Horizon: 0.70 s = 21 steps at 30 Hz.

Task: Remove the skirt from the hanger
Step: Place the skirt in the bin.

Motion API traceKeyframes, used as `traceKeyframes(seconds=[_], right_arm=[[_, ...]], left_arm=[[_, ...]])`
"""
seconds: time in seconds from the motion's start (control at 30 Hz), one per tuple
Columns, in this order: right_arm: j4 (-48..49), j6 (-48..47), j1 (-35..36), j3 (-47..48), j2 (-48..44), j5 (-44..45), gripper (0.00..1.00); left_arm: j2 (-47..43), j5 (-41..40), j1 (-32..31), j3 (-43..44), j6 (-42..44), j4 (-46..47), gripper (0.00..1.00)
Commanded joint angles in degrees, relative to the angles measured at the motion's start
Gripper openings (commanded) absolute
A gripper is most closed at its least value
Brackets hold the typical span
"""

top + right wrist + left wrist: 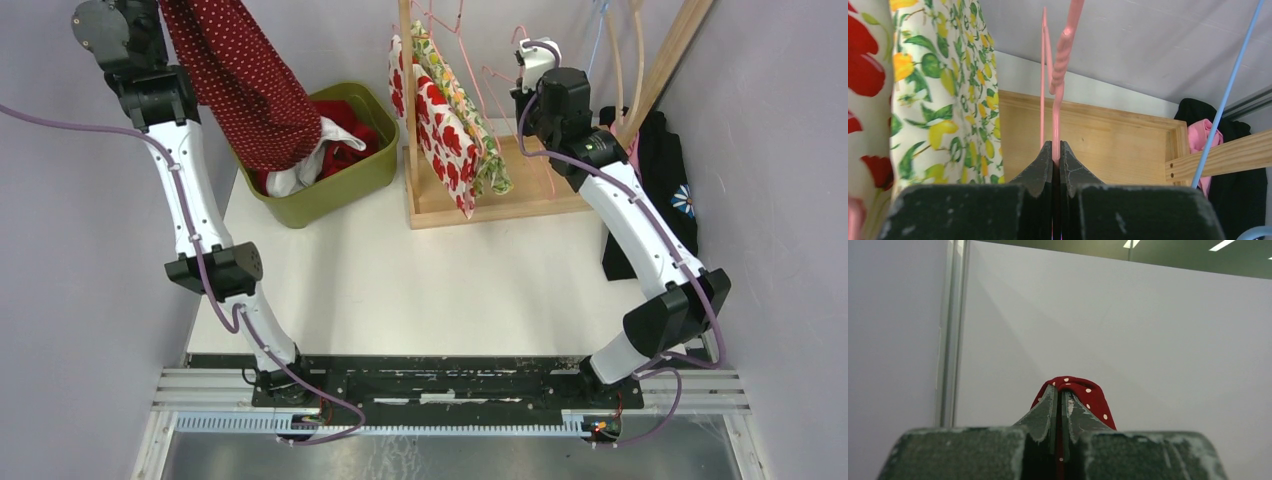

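Observation:
The green bin [372, 172] is below my left gripper, to its right in the top view, so my left gripper will move across and down to let go of the skirt's fold.
The skirt [245, 90], red with white dots, hangs from the top left of the overhead view down to the green bin [372, 172], its lower end among the clothes there. My left gripper [1060, 390] is raised high and shut on a fold of the skirt [1089, 394]. My right gripper [1056, 148] is at the wooden rack, shut on the thin stem of a pink hanger [1062, 55]. Seen from overhead, the right gripper [532, 58] is beside the pink hanger [521, 36], which carries no garment that I can see.
The bin holds red and white clothes [330, 145]. A wooden rack [500, 200] stands at the back with a red-flowered garment [440, 135] and a lemon-print one [948, 95] hanging. A blue hanger [1229, 87] and black clothing [668, 165] are at the right.

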Motion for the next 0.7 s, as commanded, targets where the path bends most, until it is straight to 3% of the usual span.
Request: traceKeyframes(seconds=[0.0,0.23,0.4,0.67], right_arm=[[3.31,0.86,-1.14,3.86,0.83,-0.39,0.01],[3.31,1.90,-2.13,3.74,2.44,-1.30,0.01],[3.41,2.52,-2.80,3.49,2.70,-1.96,0.01],[3.84,3.42,-3.30,0.60,1.09,-2.58,0.01]], left_arm=[[2.41,3.30,-0.37,0.48,-6.58,9.16,0.03],[2.61,10.41,-1.13,-9.62,-7.48,7.39,0.03],[2.65,13.69,-3.43,-10.85,-7.24,4.92,0.03],[2.24,19.07,-7.54,-17.14,-14.97,9.34,0.03]])
